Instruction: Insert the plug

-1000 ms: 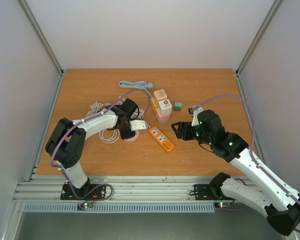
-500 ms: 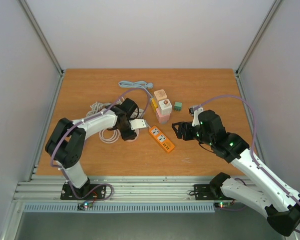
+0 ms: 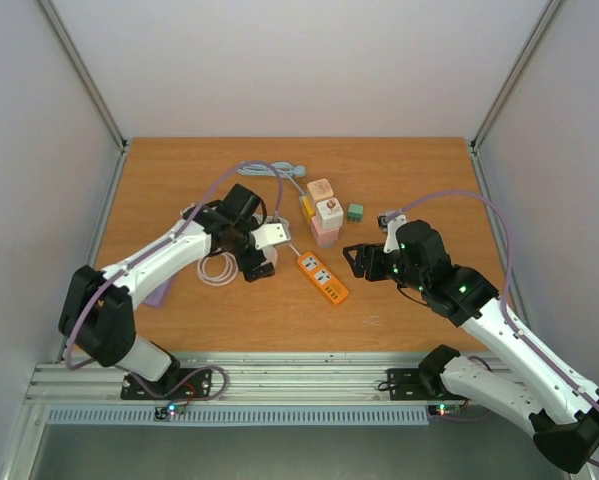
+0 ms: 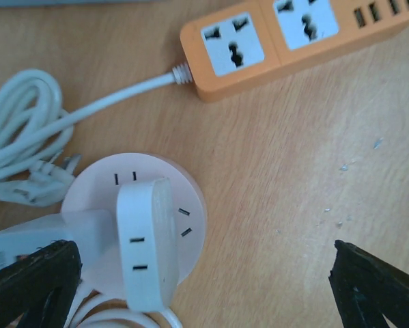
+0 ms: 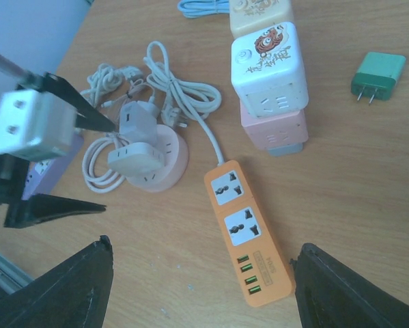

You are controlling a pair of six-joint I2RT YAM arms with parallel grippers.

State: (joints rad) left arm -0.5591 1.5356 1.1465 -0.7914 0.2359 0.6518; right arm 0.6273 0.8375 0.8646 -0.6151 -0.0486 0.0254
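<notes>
The green adapter's body [image 3: 355, 212] [image 5: 379, 73] lies unplugged on the tabletop, so my right gripper needs to move outward and down onto it, past the stacked cube sockets.
The white plug [image 4: 146, 253] stands in the round pale pink socket [image 4: 95, 188] on the wooden table; it shows again as the plug [image 5: 136, 158] on that socket [image 5: 164, 172]. My left gripper [image 4: 204, 290] hovers over it, open wide, with its fingers [image 4: 30, 283] clear of the plug on both sides and nothing held. From above, the left gripper [image 3: 259, 258] covers most of the socket. My right gripper [image 3: 364, 262] is open and empty, hanging high off to the right of the orange power strip [image 5: 248, 232].
The orange power strip [image 3: 322, 278] lies between the arms, its white cable [image 4: 115, 96] running to a coil [image 3: 214, 272]. Stacked cube sockets [image 3: 324, 215], a green adapter [image 3: 355, 212] and a pale blue cable [image 3: 269, 170] lie behind it. Another white plug [image 5: 139, 121] rests beside the round socket.
My left gripper has gone from shut to wide open, letting go of the white plug, and the left arm has drawn back and up. The right arm has not moved.
</notes>
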